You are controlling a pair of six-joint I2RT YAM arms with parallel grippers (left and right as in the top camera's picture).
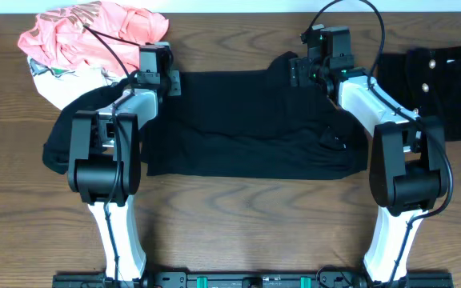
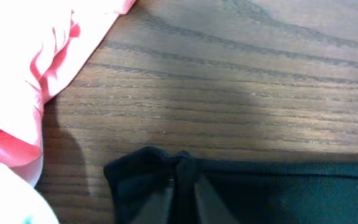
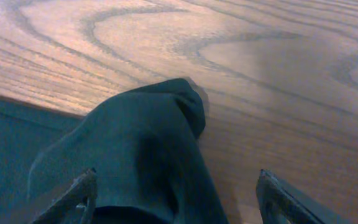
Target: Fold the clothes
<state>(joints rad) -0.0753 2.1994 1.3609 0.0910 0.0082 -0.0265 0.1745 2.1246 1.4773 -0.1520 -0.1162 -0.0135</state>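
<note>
The left gripper will next lift the garment's far corner up, move it back over the garment's end by the sleeve (image 1: 166, 122) and let go, because the black garment (image 1: 246, 124) is still spread out.
A black garment (image 1: 246, 124) lies spread across the middle of the wooden table. My left gripper (image 1: 165, 80) is at its far left corner, shut on the black fabric edge (image 2: 182, 165), which bunches between the fingers in the left wrist view. My right gripper (image 1: 304, 70) is open at the far right corner, its fingers (image 3: 176, 193) spread on either side of a raised fold of the black garment (image 3: 148, 143). A sleeve trails off to the left under my left arm (image 1: 58, 144).
A pink and white pile of clothes (image 1: 86, 40) lies at the far left; it also shows in the left wrist view (image 2: 23, 68). A dark folded garment with buttons (image 1: 446, 80) lies at the far right. Bare wood (image 3: 260, 81) lies beyond the garment's far edge.
</note>
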